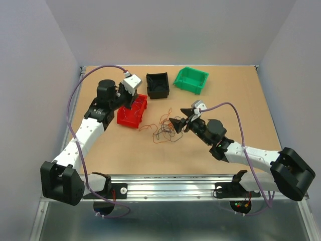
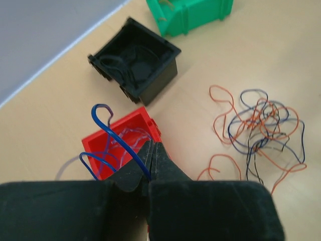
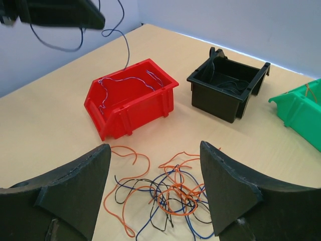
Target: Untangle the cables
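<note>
Next, my left gripper lowers toward the inside of the red bin and releases the blue cable there, since thin blue wires already lie in it.
The cables (image 1: 165,129) lie in a loose tangle of orange, blue and black wires on the table's middle. My right gripper (image 3: 154,148) hovers well above the tangle (image 3: 175,193), open, with nothing between its fingers. My left gripper (image 2: 153,145) is shut on one blue cable (image 2: 108,133), which loops up and back down into the red bin (image 2: 120,123) below it. The right wrist view shows that cable (image 3: 125,50) hanging from the left gripper (image 3: 60,12) into the red bin (image 3: 135,108), where other thin wires lie.
A black bin (image 1: 157,85) holding dark wires stands behind the red bin (image 1: 131,113). A green bin (image 1: 191,79) sits at the back, right of the black one. Grey walls close off the table's left, back and right sides.
</note>
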Tool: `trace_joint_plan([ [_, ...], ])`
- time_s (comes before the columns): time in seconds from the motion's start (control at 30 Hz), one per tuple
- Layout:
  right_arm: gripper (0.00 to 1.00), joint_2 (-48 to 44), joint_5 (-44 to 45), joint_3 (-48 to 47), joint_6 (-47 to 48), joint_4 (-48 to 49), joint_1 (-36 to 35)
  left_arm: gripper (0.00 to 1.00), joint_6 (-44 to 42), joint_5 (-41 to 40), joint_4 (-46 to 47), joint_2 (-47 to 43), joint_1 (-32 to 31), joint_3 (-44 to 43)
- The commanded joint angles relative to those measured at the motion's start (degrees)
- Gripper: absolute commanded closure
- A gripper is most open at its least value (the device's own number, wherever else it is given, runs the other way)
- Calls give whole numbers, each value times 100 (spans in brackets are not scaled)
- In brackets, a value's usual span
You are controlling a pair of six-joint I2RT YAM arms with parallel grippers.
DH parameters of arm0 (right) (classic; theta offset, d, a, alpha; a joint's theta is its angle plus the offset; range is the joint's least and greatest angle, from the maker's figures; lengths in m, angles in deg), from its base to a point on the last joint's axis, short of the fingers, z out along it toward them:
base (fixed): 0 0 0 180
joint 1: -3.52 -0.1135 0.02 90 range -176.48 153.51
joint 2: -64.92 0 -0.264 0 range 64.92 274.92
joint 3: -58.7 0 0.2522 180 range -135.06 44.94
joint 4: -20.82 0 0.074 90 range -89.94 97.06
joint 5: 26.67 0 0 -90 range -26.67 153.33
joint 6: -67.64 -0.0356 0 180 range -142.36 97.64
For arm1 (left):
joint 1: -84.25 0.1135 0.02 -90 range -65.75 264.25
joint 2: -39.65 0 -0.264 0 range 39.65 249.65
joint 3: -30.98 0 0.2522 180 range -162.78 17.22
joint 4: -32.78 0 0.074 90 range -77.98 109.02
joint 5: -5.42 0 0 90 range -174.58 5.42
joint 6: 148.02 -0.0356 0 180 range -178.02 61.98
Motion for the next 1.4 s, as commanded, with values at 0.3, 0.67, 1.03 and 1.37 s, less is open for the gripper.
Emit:
trace_joint_plan([
  [0.3,23,-124,177,131,39,373,10,100,-480,-18,963,696,285,794],
  [0.67,23,-335,273,254,48,365,19,100,-569,-915,558,2815,329,-313],
  [1.03,23,-81,256,149,-40,364,10,92,-287,-1285,444,3414,338,-463],
  [1.37,22,1412,546,-1810,-917,-2586,186,59,-322,-1276,225,2316,329,-173],
])
